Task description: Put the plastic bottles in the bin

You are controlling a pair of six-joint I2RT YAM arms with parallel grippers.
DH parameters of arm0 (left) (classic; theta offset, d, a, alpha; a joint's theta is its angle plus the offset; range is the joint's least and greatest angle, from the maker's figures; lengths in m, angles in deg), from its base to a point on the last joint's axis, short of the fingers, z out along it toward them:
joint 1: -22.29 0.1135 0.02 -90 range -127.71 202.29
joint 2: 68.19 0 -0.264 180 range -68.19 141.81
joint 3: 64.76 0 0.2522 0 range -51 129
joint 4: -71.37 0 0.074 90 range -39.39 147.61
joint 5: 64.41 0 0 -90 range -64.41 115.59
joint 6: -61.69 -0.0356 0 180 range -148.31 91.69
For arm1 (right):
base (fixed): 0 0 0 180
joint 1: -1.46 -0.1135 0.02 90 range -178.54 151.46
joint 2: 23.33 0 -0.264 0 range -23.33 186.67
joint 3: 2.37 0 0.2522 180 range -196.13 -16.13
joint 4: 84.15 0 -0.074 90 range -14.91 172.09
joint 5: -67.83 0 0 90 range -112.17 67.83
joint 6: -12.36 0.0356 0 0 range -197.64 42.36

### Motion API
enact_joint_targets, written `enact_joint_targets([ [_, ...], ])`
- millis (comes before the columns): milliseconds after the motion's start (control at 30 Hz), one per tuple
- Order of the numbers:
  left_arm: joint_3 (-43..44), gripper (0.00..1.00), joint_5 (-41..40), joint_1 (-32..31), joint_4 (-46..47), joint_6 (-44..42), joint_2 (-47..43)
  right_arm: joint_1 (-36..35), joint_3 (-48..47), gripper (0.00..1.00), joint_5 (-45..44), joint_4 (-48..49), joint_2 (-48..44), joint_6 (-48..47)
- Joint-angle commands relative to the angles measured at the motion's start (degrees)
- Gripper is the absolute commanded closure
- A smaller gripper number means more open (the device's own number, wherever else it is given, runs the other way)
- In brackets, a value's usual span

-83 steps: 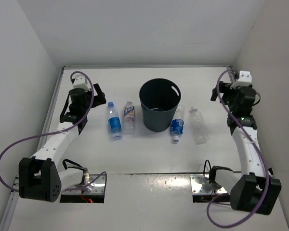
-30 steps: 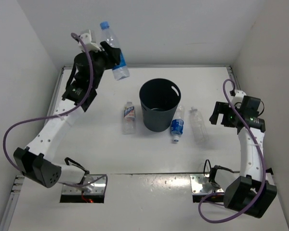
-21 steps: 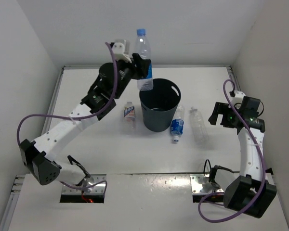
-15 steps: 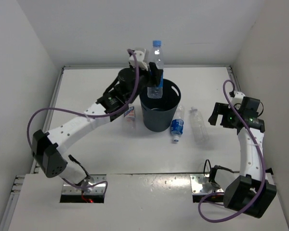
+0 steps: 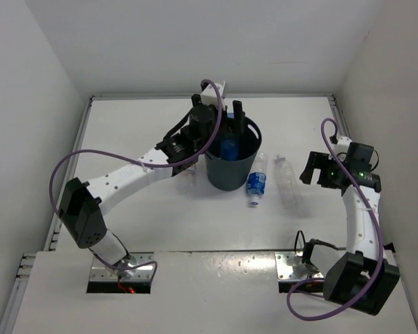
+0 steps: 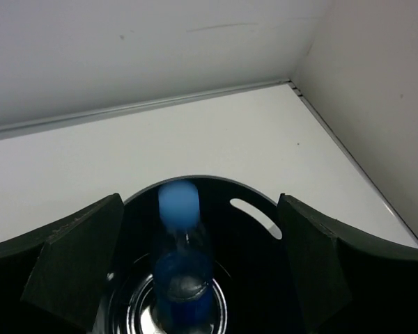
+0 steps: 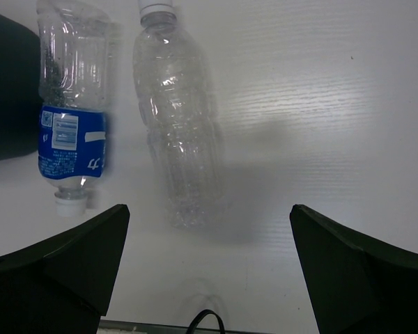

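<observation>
My right gripper will next move down toward the bin (image 5: 227, 175), onto the unlabelled bottle's middle (image 5: 286, 180). The bottle is below my right gripper and to its left in the top view.
The bin (image 5: 227, 175) is a dark round bucket at the table's middle. My left gripper (image 5: 230, 115) hangs open right over its mouth. A blue-labelled bottle (image 5: 228, 148) is inside the bin, free of the fingers; in the left wrist view this bottle (image 6: 182, 278) is blurred, cap up, between the open left gripper (image 6: 200, 229) and the bin's floor. Right of the bin lie a blue-labelled bottle (image 5: 256, 181) and an unlabelled bottle (image 5: 287, 179). My right gripper (image 5: 311, 169) is open above the table beside them, with the unlabelled bottle (image 7: 174, 118) ahead of its fingers.
White walls enclose the table on three sides. The left arm (image 5: 139, 170) stretches across the table left of the bin and covers that patch. The bin's handle slot (image 6: 254, 212) faces the far right corner. In the right wrist view the bin (image 7: 7, 83) is at the left edge.
The left arm swung the bottle from high at the far left to over the bin, then opened. The bottle has dropped into the bin. The right arm moved lower.
</observation>
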Motion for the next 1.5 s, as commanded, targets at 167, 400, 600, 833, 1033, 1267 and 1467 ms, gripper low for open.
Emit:
enact_joint_targets([
  [167,3.5,0.00,-11.3,0.2,-0.3,-4.4,-3.0,0.2,1.1,0.00,0.3,1.9,-0.3,-0.4],
  [400,-9.3,0.00,-16.7,10.5,-5.9,3.7,-10.2,-1.5,-0.7,0.00,3.4,0.6,0.8,-8.2],
  [600,-26.7,0.00,-16.8,20.1,-9.1,9.2,-18.1,-0.3,-8.3,0.00,7.6,-6.1,9.5,-12.9],
  [833,-39.1,0.00,-15.4,25.0,-8.5,9.3,-25.4,-0.8,-19.2,0.03,11.3,-18.2,32.7,-14.9],
  [1033,-45.9,0.00,-12.1,28.8,-8.1,10.5,-27.2,-7.3,-23.6,0.02,5.3,-14.2,38.7,-12.2],
  [1267,-56.3,0.00,-8.2,30.6,-3.1,9.5,-33.4,-8.4,-26.8,0.02,1.6,-13.0,47.4,-8.7],
  [1467,-58.6,0.00,-4.3,32.3,-1.3,8.2,-35.9,-12.9,-28.7,0.01,-5.1,-11.0,51.5,-6.9],
])
